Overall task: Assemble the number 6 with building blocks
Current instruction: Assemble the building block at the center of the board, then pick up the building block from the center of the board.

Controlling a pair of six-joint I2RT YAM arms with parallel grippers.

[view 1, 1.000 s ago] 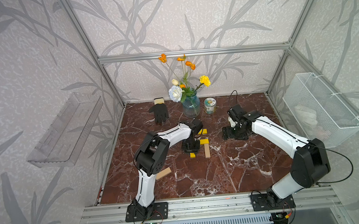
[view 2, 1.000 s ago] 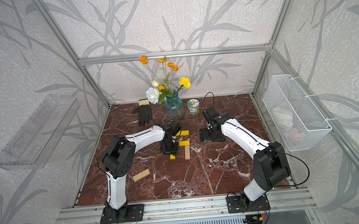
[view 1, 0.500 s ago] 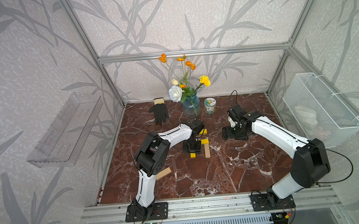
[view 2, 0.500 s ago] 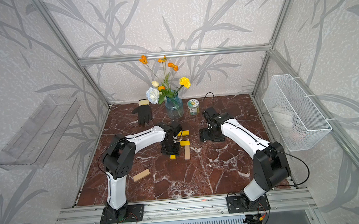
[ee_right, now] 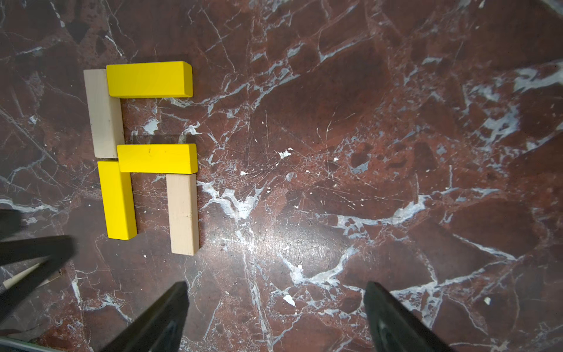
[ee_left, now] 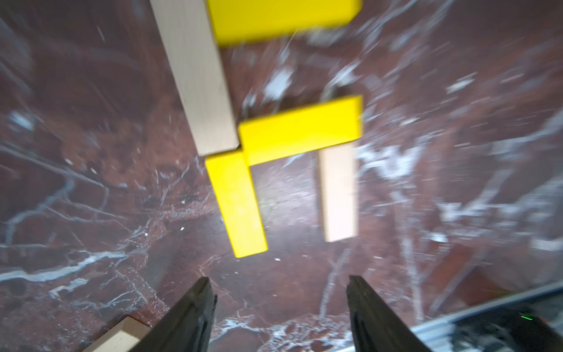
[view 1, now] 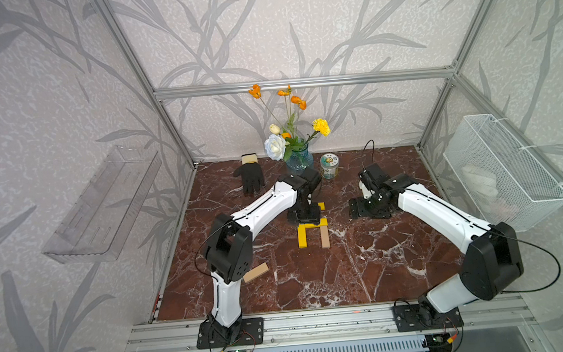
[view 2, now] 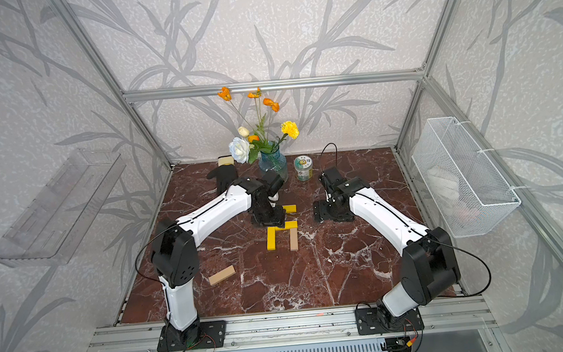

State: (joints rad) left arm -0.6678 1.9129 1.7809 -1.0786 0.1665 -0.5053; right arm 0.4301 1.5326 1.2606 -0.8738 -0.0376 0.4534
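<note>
My right gripper is about to swing back past the uprights, turn, and go down around the loose tan block, because the figure still lacks its bottom bar.
The number 6 stands as a partial figure of building blocks in the right wrist view: a top yellow bar point(ee_right: 149, 79), a tan upright point(ee_right: 103, 112), a middle yellow bar point(ee_right: 157, 158), a lower yellow upright point(ee_right: 117, 199) and a tan upright point(ee_right: 182, 215). Both top views show the lower yellow upright point(view 1: 302, 237) point(view 2: 271, 238). My left gripper point(ee_left: 278, 292) hangs open just above the figure point(view 1: 305, 214), with nothing between its fingers. To the right of the blocks, my right gripper point(ee_right: 275, 295) stands open and empty point(view 1: 368, 209). One loose tan block point(view 1: 255, 272) lies near the left arm's elbow.
At the back stand a blue glass vase of flowers point(view 1: 299, 160), a small jar point(view 1: 329, 166) and a black glove point(view 1: 252, 179). A white wire basket point(view 1: 499, 173) hangs on the right wall and a transparent shelf point(view 1: 103, 204) on the left. The floor is red-brown marble.
My left gripper has opened and drawn back from the lower yellow upright, which now lies uncovered on the marble. The right arm has hardly moved.
</note>
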